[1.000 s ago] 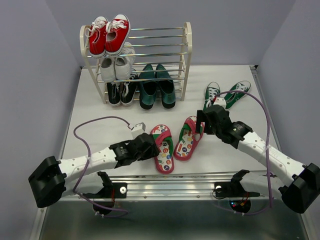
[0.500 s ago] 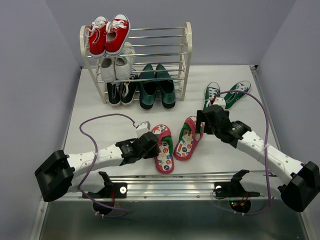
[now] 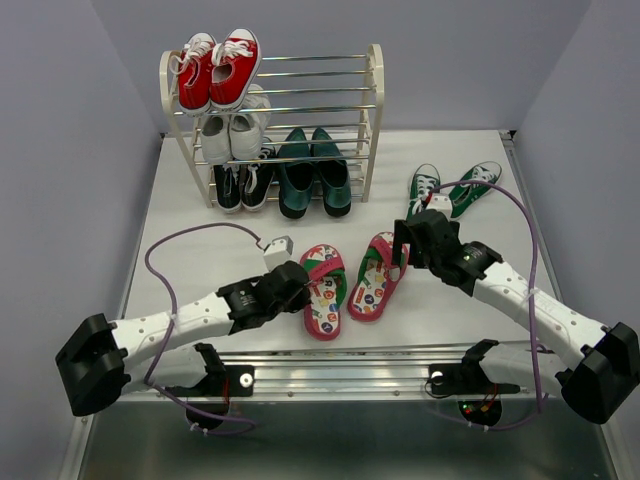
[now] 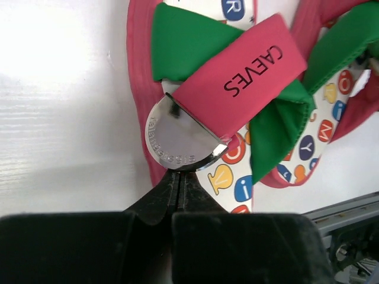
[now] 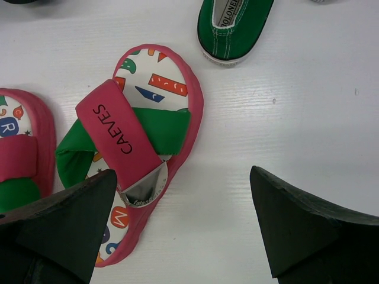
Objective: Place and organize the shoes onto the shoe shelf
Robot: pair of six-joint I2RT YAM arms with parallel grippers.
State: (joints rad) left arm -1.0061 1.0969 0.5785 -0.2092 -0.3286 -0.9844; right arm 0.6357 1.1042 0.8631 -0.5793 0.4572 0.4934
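Note:
I next need to carry the flip-flop with the silver tag up and outward with my left gripper, to the middle shelf's empty part [image 3: 294, 142] beside the white sneakers, and let go of it there.
Two red flip-flops with green straps lie side by side in front of the arms. My left gripper [image 3: 300, 284] [image 4: 178, 173] is shut, its tips pinching the silver tag at the left flip-flop's [image 3: 324, 296] [image 4: 237, 77] edge. Over the right flip-flop's [image 3: 375, 275] [image 5: 142, 136] outer edge hangs my right gripper [image 3: 401, 250] [image 5: 183, 171], wide open and holding nothing. The green sneakers [image 3: 448, 188] [image 5: 234, 26] lie on the table at the right. On the shoe shelf [image 3: 375, 100], the dark teal slip-ons [image 3: 313, 175] occupy the bottom tier.
Red sneakers [image 3: 218, 70] fill the left of the shelf's top tier, white sneakers [image 3: 232, 130] the middle tier, black sneakers [image 3: 243, 180] the bottom left. A metal rail [image 3: 340, 365] runs along the table's near edge. Purple cables loop over both arms.
My left gripper has shut on the left flip-flop's tag and drawn back left, swinging that flip-flop's heel leftward. The right arm has barely moved.

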